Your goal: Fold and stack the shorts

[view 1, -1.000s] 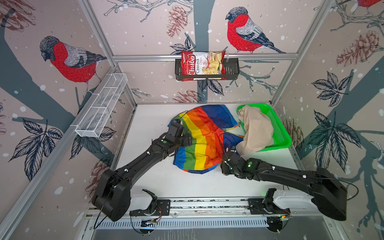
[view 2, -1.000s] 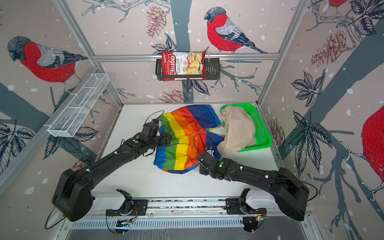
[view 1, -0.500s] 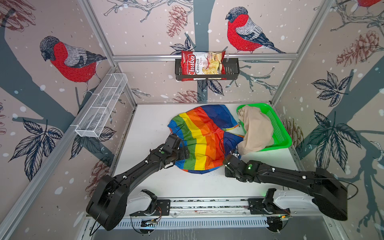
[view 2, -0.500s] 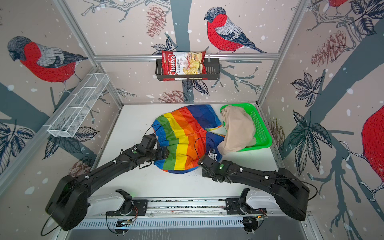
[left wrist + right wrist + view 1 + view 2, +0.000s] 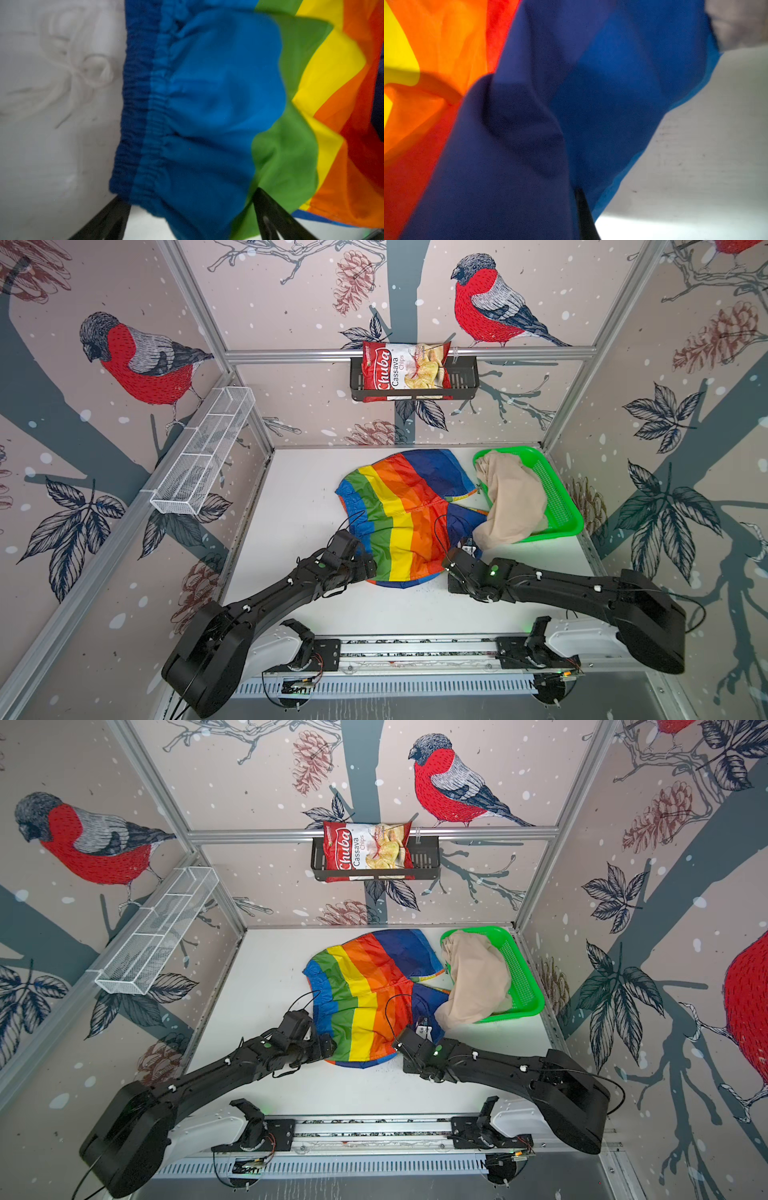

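My left gripper stays low at the shorts' near corner next and closes its fingers on the gathered waistband end (image 5: 158,199), which already lies between the open fingers.
The rainbow-striped shorts (image 5: 407,514) (image 5: 370,990) lie spread on the white table, crumpled at the near hem. My left gripper (image 5: 365,566) (image 5: 193,218) is open at their near left corner; its fingers (image 5: 270,218) straddle the gathered blue waistband (image 5: 145,124) without pinching it. My right gripper (image 5: 451,564) (image 5: 581,207) is shut on the dark blue fabric (image 5: 519,166) at the shorts' near right edge, and cloth hides most of its fingers. The beige shorts (image 5: 511,497) (image 5: 478,977) lie bunched in the green basket (image 5: 557,497) and spill over its near left rim onto the rainbow pair.
A black wall basket (image 5: 461,377) with a bag of cassava chips (image 5: 403,371) hangs on the back wall. A white wire basket (image 5: 203,452) is fixed to the left wall. The arms' base rail (image 5: 415,649) runs along the front edge.
My right gripper has shut on the rainbow shorts' near right edge. My left arm has drawn back along their left side to the near corner, still open.
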### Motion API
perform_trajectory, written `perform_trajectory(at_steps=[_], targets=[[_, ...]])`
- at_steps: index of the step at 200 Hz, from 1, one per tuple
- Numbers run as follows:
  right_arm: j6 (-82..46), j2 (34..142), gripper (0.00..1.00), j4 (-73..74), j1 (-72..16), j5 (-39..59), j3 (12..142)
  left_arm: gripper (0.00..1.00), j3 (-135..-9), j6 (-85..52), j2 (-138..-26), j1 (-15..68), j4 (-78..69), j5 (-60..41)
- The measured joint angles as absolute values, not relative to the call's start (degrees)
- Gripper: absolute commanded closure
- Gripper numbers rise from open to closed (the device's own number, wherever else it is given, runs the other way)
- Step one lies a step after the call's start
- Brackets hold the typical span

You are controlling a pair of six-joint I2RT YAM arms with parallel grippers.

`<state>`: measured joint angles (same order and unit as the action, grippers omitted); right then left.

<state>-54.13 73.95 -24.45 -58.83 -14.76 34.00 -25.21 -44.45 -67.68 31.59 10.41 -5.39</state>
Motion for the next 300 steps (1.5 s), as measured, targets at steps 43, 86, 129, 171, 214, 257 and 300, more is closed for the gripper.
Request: perform_trajectory(at_steps=[43,86,129,171,214,257,300], targets=[[-54.08,74.00,0.95,-24.60,-58.50,-14.81,34.06,1.00,-26.13,-46.15,-74.24,30.74,3.18,-4.03],[-52.42,71.46,1.00,-26.30,-56.84,-15.00,35.51,1.00,-30.22,-44.84,-71.02,23.77,13.30,-1.87],[-49.41,69.10,1.00,-26.65,-57.41,-13.32,39.27,1.00,-33.23,-41.93,-57.82,17.67,21.65,2.09],[-47.81,74.74,1.00,-34.59,-66.81,-14.26,51.00,1.00,-36.62,-41.56,-52.82,17.04,29.54,9.32],[-45.52,76.29,1.00,-45.08,-66.54,-23.35,66.98,1.00,-45.28,-40.29,-49.76,16.99,34.54,14.68],[-36.91,74.04,1.00,-42.41,-56.58,-28.12,73.65,1.00,-53.34,-38.74,-50.52,17.19,33.56,13.96],[-27.09,75.50,1.00,-32.16,-46.85,-24.40,76.95,1.00,-59.75,-38.06,-55.42,17.37,29.43,11.92]])
